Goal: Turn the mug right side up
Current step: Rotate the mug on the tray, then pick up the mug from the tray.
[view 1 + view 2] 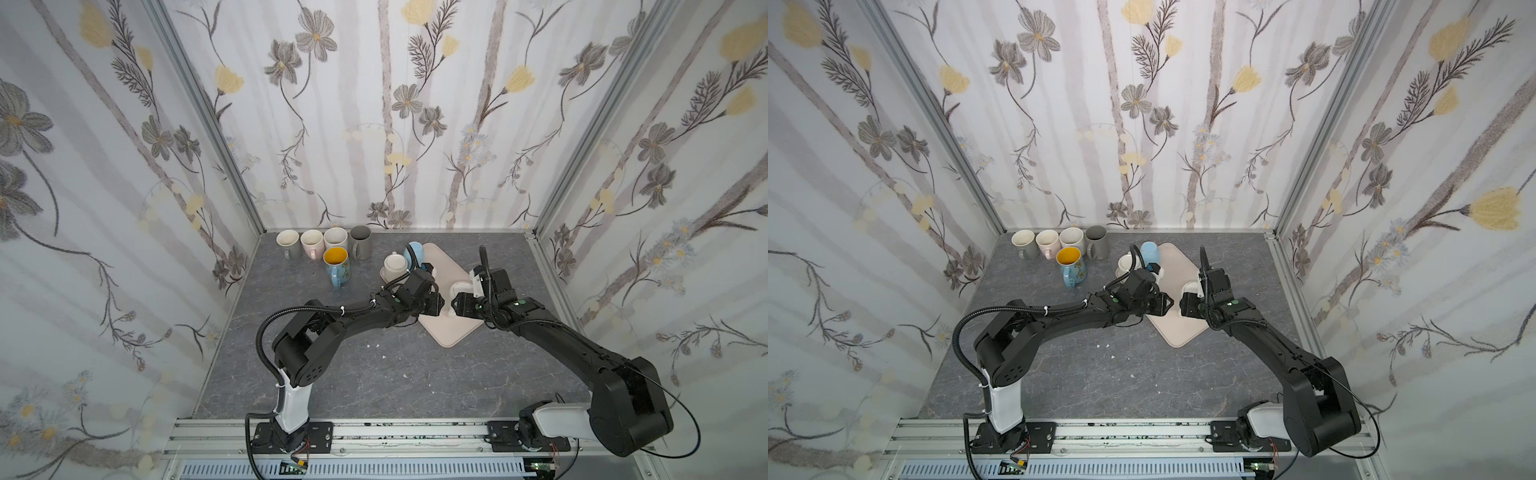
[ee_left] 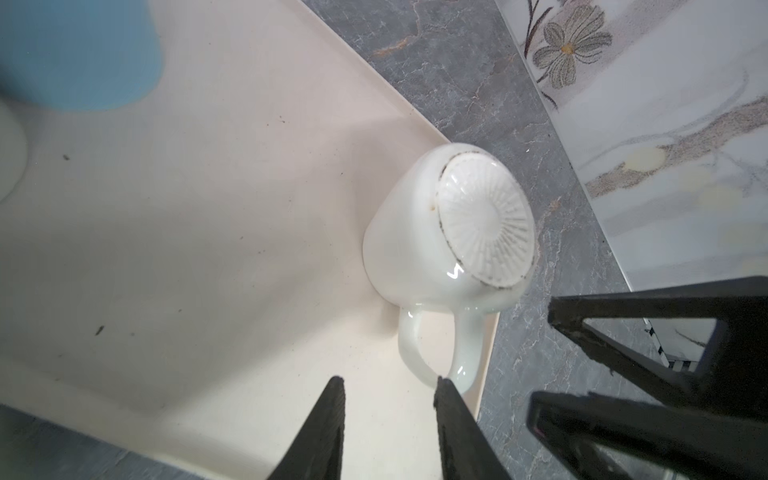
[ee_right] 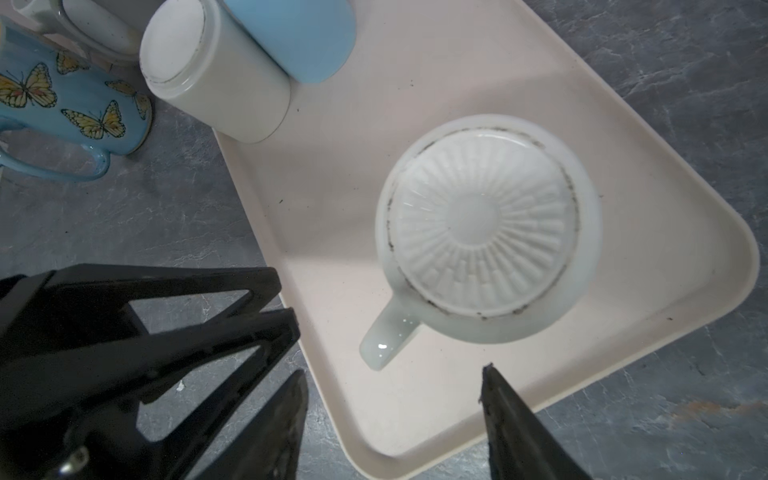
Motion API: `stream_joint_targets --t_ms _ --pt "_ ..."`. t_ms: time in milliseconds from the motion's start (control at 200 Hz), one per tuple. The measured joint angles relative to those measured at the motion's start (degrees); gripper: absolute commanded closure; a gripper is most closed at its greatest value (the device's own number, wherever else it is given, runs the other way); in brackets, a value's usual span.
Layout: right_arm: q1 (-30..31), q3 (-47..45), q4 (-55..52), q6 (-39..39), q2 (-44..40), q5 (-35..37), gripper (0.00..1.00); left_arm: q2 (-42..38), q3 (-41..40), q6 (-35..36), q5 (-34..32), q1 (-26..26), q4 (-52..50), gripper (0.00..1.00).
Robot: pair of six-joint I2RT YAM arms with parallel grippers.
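Observation:
My right gripper comes down onto the upside-down mug's handle (image 3: 389, 333) next and closes there, since the handle lies just ahead of the gap between the gripper's fingers.
The mug (image 3: 486, 232) is white with a ribbed base. It stands upside down on a beige tray (image 3: 353, 145), near the tray's right corner, and shows in both top views (image 1: 459, 287) (image 1: 1192, 286). Its handle (image 2: 415, 353) points toward the two grippers. My left gripper (image 2: 390, 380) is open with nothing between its fingers, and one fingertip (image 2: 444, 384) sits right beside the handle's end. My right gripper (image 3: 394, 370) is open wide just short of the handle (image 3: 386, 338), holding nothing. In a top view the two grippers (image 1: 441, 306) (image 1: 455, 305) face each other over the tray.
An upside-down white mug (image 1: 395, 266) and a blue one (image 1: 415, 251) stand at the tray's far corner. Several upright mugs (image 1: 324, 241) line the back left wall, with a blue butterfly mug (image 1: 336, 266) in front. The right wall (image 1: 552, 282) runs close to the tray.

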Motion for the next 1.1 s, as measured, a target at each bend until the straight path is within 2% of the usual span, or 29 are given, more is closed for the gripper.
stream_joint_targets --t_ms 210,310,520,720,864,1099 --pt "1.14 2.32 -2.23 2.23 5.05 3.37 0.34 -4.81 -8.2 -0.31 -0.57 0.83 1.55 0.62" --pt "1.09 2.56 -2.51 2.67 6.64 4.94 0.37 -7.65 -11.93 -0.33 -0.59 1.22 3.1 0.62" --pt "0.15 4.42 -3.8 3.28 10.43 6.54 0.6 -13.03 -18.45 -0.33 -0.63 2.62 4.94 0.62" --pt "0.15 5.68 -5.33 3.04 11.1 8.76 0.85 -17.14 -23.15 -0.37 -1.62 3.43 5.6 0.62" --pt "0.15 6.34 -6.45 1.51 11.15 9.73 1.0 -18.97 -25.22 -0.46 -1.95 3.85 5.88 0.62" --pt "0.48 4.59 -8.41 -0.87 6.73 10.69 1.0 -20.85 -26.77 -0.79 -2.54 4.26 6.88 0.61"
